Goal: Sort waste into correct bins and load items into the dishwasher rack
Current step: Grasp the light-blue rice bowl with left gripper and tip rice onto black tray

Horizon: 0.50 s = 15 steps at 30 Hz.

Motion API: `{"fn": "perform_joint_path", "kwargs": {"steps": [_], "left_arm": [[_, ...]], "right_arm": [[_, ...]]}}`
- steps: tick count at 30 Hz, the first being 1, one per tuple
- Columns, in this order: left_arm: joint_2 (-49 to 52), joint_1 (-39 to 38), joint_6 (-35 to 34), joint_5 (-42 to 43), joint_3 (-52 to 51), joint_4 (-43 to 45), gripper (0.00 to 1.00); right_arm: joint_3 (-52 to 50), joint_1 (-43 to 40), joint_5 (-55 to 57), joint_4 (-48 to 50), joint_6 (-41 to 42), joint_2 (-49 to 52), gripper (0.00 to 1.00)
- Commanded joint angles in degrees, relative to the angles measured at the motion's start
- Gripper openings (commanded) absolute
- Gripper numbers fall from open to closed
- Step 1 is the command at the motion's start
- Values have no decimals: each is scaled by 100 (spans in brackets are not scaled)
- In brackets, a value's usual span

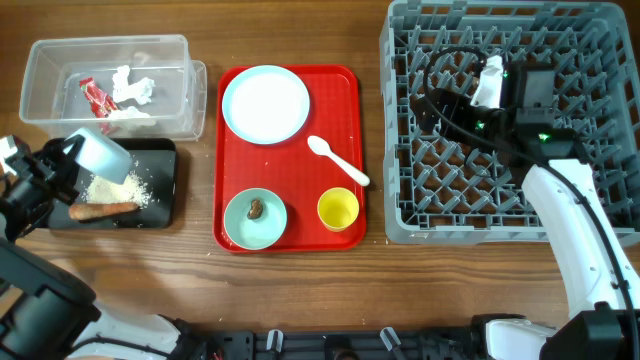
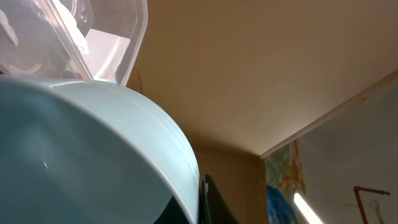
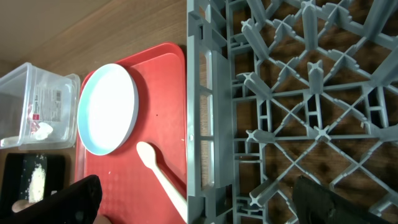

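Observation:
The left gripper swings over the red tray's bare middle next, turns the bowl upright, lowers it and lets go, since the rice already lies in the black tray.
My left gripper is shut on a pale blue-green bowl, held tipped over the black tray. That tray holds white rice crumbs and the carrot stick. The bowl's wall fills the lower left of the left wrist view, pinched at my left gripper. The clear tub holds the wrapper and tissue. The red tray carries the plate, spoon, yellow cup and a second bowl with a brown lump. My right gripper is open and empty over the grey rack.
The right wrist view shows the rack's left wall and pegs between my right gripper's fingers, with the plate, spoon and red tray beside it. The clear tub's corner is close above the held bowl.

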Motion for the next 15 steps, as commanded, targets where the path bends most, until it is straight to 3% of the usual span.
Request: {"fn": "perform_joint_path", "kwargs": {"steps": [1,2,4,5,6,8,10,15], "left_arm": [[-903,-728,-87,24,-13,470,4],[-1233,-1121,-179,-363,-13,772,3],[-1974,-2518,-599,-2378,-13,1314,4],[-2100,-2957,-597,-2975,-13,1427,4],[-2214,-3786,-525,-4052,-15,1587,4],[-2065,-5462,289,-6400,-17,1565,4],[-1585,-6660,529,-8201,-17,1373,4],[-286,-8059,973,-8555,-17,1257,4]], "right_arm": [[42,-2,55,39,55,37,100],[42,-2,55,59,59,37,100],[42,-2,55,50,59,37,100],[42,-2,55,50,57,37,100],[42,-2,55,48,57,37,100],[42,-2,55,-2,61,37,100],[42,-2,55,-55,57,37,100],[42,-2,57,-55,57,37,100]]}}
